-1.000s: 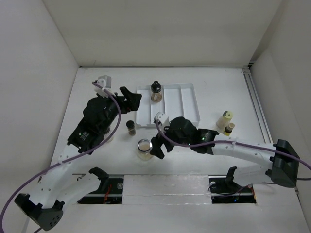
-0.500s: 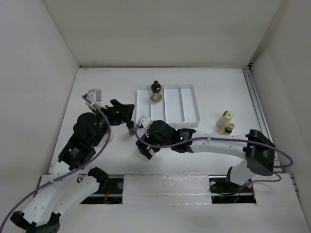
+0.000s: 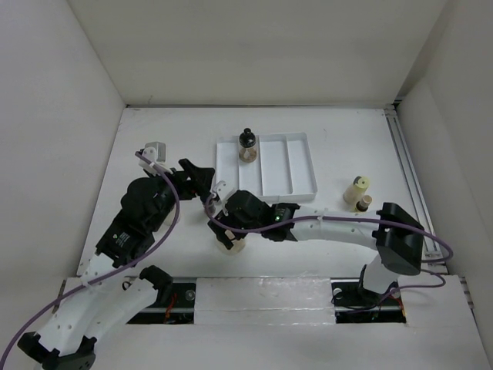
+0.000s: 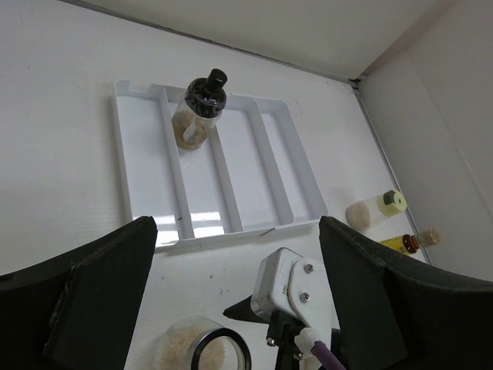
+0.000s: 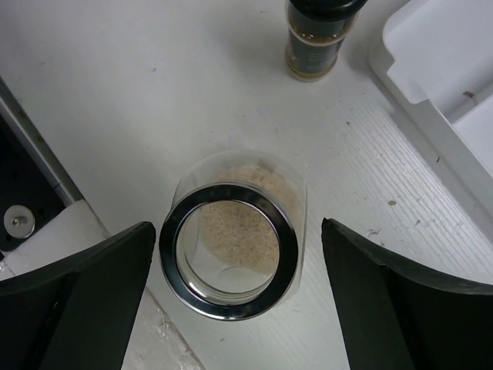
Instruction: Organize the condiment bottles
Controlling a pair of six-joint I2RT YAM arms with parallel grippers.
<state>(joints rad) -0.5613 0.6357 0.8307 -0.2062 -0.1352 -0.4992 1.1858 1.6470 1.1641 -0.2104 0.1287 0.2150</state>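
My left gripper moves down with open fingers around the slim brown spice bottle (image 3: 209, 206) next, since it stands below by the tray's near corner, still outside the tray's sections.
A clear silver-lidded jar (image 5: 229, 250) of pale grains stands on the table between the wide-open fingers of my right gripper (image 5: 239, 308), which touch nothing. It also shows at the bottom of the left wrist view (image 4: 202, 351). In the top view my right gripper (image 3: 226, 231) hangs over the jar (image 3: 231, 245). A slim dark-capped brown spice bottle (image 5: 317, 35) stands just beyond it. A round black-capped jar (image 3: 246, 144) stands in the white tray (image 3: 304, 166). My left gripper (image 3: 202, 181) is open and empty, left of the tray.
A cream squeeze bottle (image 3: 357, 188) and a small amber bottle (image 3: 365, 203) stand together right of the tray. The right arm's wrist camera mount (image 4: 296, 289) sits between my left fingers' view. The tray's other compartments (image 4: 262, 166) hold nothing.
My right gripper has swung left and down, from beside the clear jar to straddling it. My left gripper has drawn back from the tray's left edge, still open.
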